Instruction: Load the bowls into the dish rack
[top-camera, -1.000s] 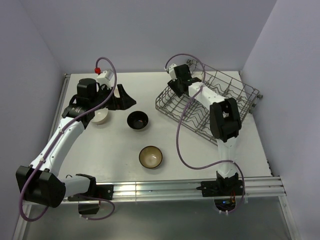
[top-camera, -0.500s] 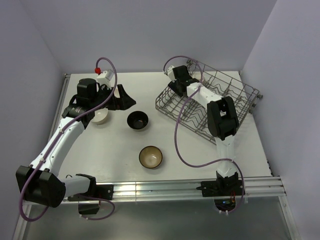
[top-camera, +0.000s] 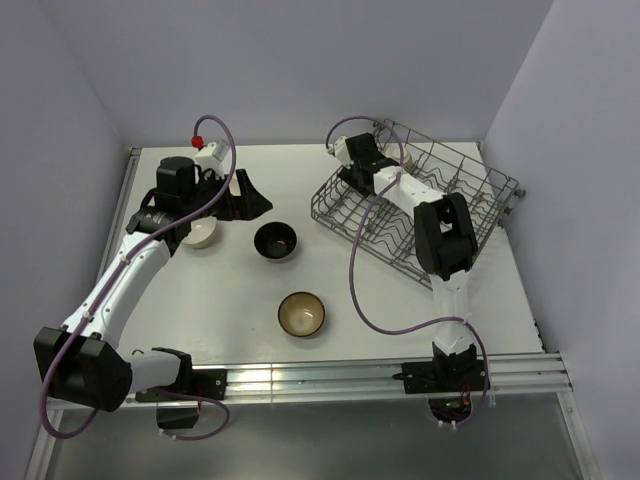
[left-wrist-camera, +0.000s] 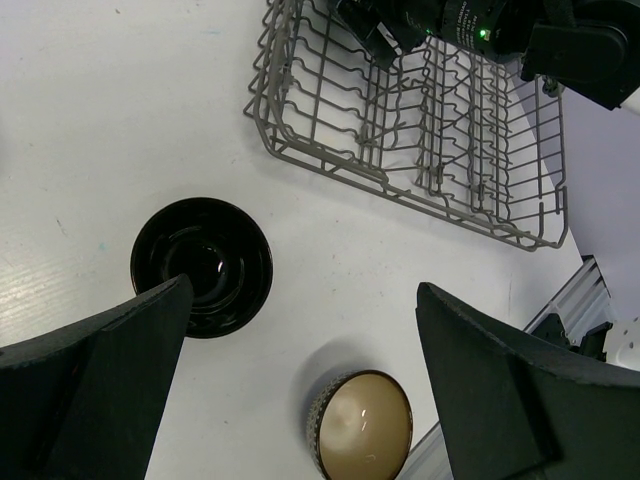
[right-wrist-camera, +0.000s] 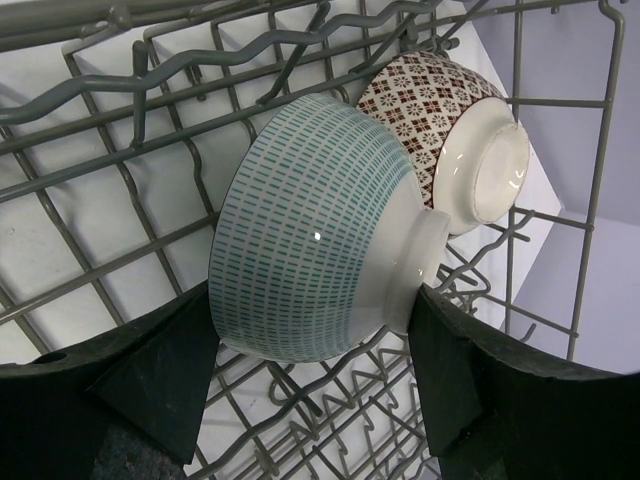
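Observation:
My right gripper should next lower the pale teal bowl into the open wire row (right-wrist-camera: 285, 368) beside the red-white lattice bowl (right-wrist-camera: 440, 110) and release it there, because the row is below.
The grey wire dish rack (top-camera: 470, 190) sits at the back right. My right gripper (top-camera: 355, 165) is at its far left end, shut on a pale teal bowl (right-wrist-camera: 315, 225) held on its side, one finger at the rim and one at the foot. Behind it a red-white lattice bowl (right-wrist-camera: 440, 110) leans in the rack (right-wrist-camera: 130, 90). My left gripper (top-camera: 245, 195) hangs open and empty over the table. Below it are a glossy black bowl (top-camera: 275, 241) (left-wrist-camera: 200, 265) and a brown bowl with tan inside (top-camera: 301, 313) (left-wrist-camera: 360, 425). A cream bowl (top-camera: 200, 233) lies partly under the left arm.
An aluminium rail (top-camera: 330, 375) runs along the near table edge, and walls close the left, back and right. Purple cables loop above both arms. The right arm (left-wrist-camera: 480, 25) reaches over the rack (left-wrist-camera: 400, 150).
My right gripper has shifted a little toward the rack's far left end with the teal bowl in it. The left arm has barely moved.

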